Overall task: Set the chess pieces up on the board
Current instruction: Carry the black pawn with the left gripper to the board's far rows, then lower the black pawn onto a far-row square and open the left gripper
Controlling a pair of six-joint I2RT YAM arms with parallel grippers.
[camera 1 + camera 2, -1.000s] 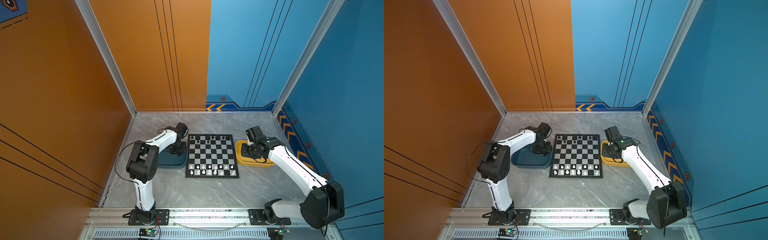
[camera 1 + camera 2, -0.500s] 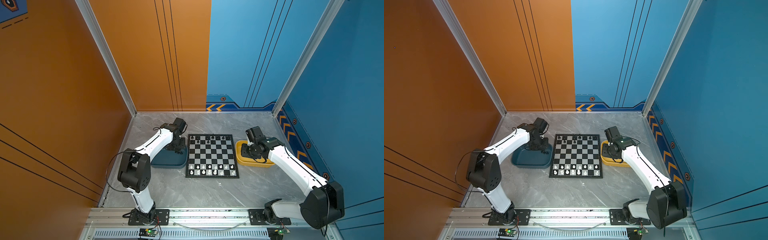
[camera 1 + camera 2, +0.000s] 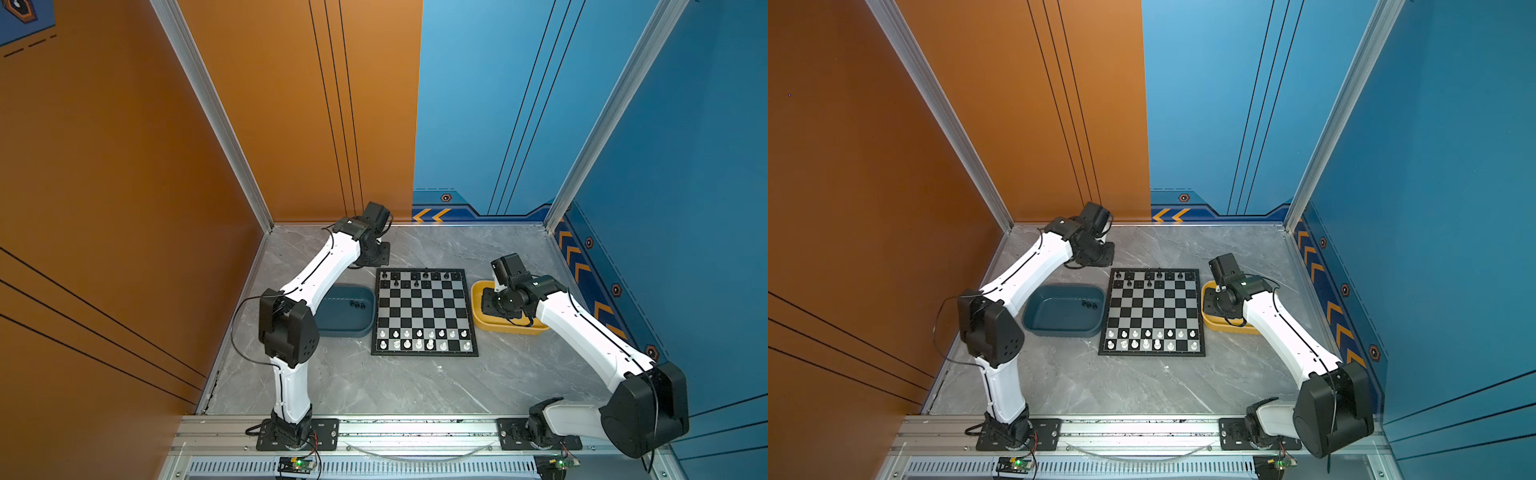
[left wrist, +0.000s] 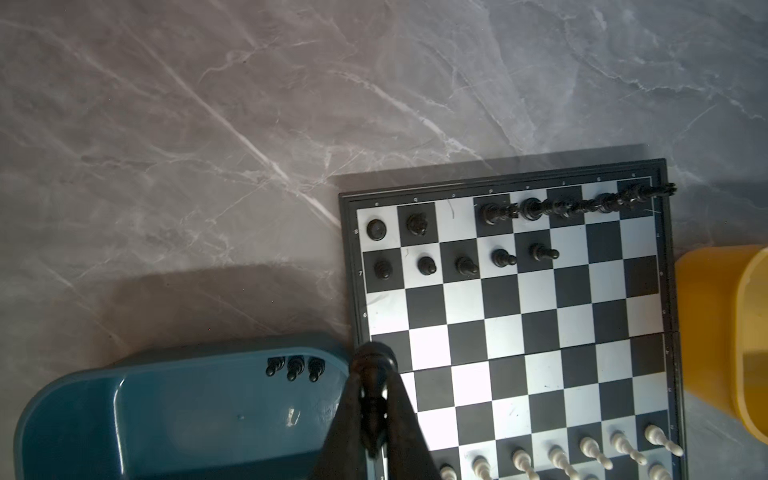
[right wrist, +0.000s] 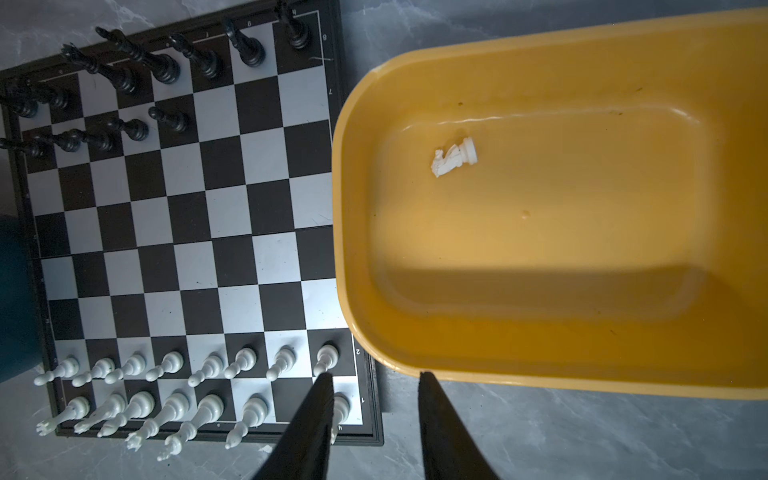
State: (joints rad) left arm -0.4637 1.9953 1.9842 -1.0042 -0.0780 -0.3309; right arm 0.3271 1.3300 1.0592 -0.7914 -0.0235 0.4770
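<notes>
The black piece should go next on the far row's empty square, as black pieces are already on either side of that square. My left gripper will carry it over the board, go down and release it there.
The board lies mid-table, with black chess pieces on its two far rows and white ones on its two near rows. My left gripper is shut on a black piece and hangs beyond the board's far left corner in both top views. Three black pawns stand in the teal tray. My right gripper is open and empty by the yellow tray. A white knight lies on its side in that tray.
The teal tray touches the board's left side and the yellow tray its right. Orange and blue walls close in the grey marble table on three sides. The arms' bases sit on a rail along the near edge.
My left arm has swung from over the teal tray toward the back wall, carrying the black piece. The right arm has not moved.
</notes>
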